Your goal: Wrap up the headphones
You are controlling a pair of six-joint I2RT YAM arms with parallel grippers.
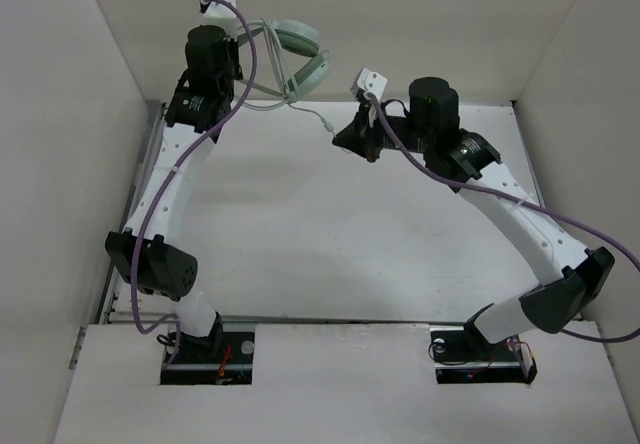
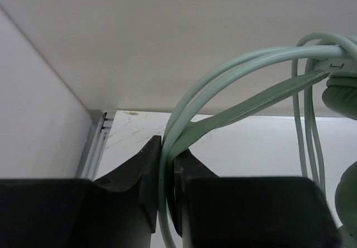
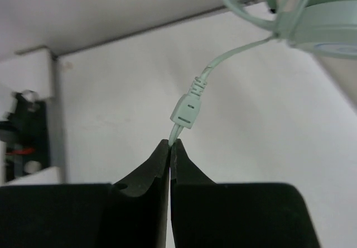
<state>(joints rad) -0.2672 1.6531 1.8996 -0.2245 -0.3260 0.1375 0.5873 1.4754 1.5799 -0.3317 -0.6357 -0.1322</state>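
Observation:
My left gripper carries the headphones (image 1: pixel 300 59) back and down onto the bare middle of the table next, then releases. That spot lies below it, to its right in the top view.
The mint-green headphones (image 1: pixel 300 59) hang in the air at the far back of the table, held up by my left gripper (image 2: pixel 167 175), which is shut on the curved headband (image 2: pixel 223 80). Loops of the thin green cable (image 2: pixel 304 125) hang over the headband beside an ear cup (image 2: pixel 343 94). My right gripper (image 3: pixel 169 147) is shut on the cable just below its small inline plug (image 3: pixel 186 112), to the right of the headphones. The cable runs from there up to an ear cup (image 3: pixel 329 24). In the top view the right gripper (image 1: pixel 358 136) is level with the hanging cable end (image 1: pixel 322 122).
White walls enclose the table on three sides. A metal rail (image 2: pixel 95 144) runs along the left edge. Thick purple robot cables (image 1: pixel 240 114) trail along both arms. The white tabletop (image 1: pixel 330 234) lies below both grippers.

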